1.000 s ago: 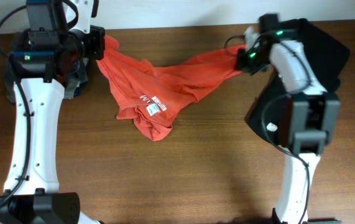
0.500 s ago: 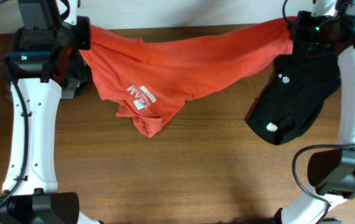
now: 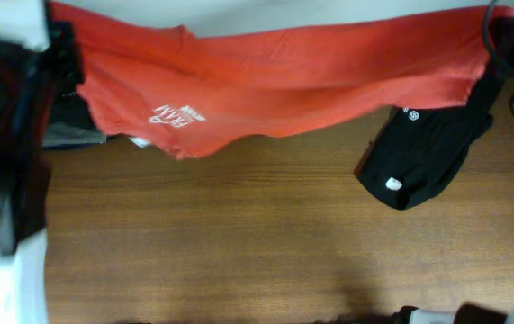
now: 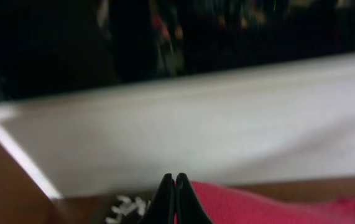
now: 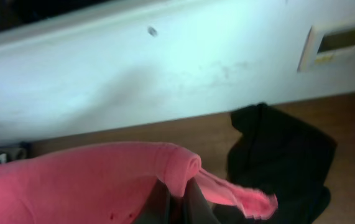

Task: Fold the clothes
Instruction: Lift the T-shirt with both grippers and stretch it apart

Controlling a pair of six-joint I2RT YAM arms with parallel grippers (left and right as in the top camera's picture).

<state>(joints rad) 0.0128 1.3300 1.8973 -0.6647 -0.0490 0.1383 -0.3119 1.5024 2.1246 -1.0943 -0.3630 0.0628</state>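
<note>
My right gripper moves down toward the bare tabletop (image 5: 209, 139) beside the black garment and releases the T-shirt's end next, because the red T-shirt hangs stretched above the table.
A red T-shirt (image 3: 275, 76) with white print is stretched wide in the air across the back of the wooden table (image 3: 238, 234). My left gripper (image 3: 63, 54) holds its left end and my right gripper (image 3: 500, 31) holds its right end. In the left wrist view the black fingers (image 4: 175, 202) are shut on red cloth (image 4: 258, 208). In the right wrist view the fingers (image 5: 177, 202) pinch a rolled edge of the shirt (image 5: 90, 180).
A black garment (image 3: 428, 148) lies on the table at the right, also in the right wrist view (image 5: 276, 155). A dark patterned cloth (image 3: 72, 126) lies at the left edge. A white wall runs behind the table.
Both arms have risen and spread apart. The red shirt went from crumpled on the table to lifted and pulled taut between the grippers.
</note>
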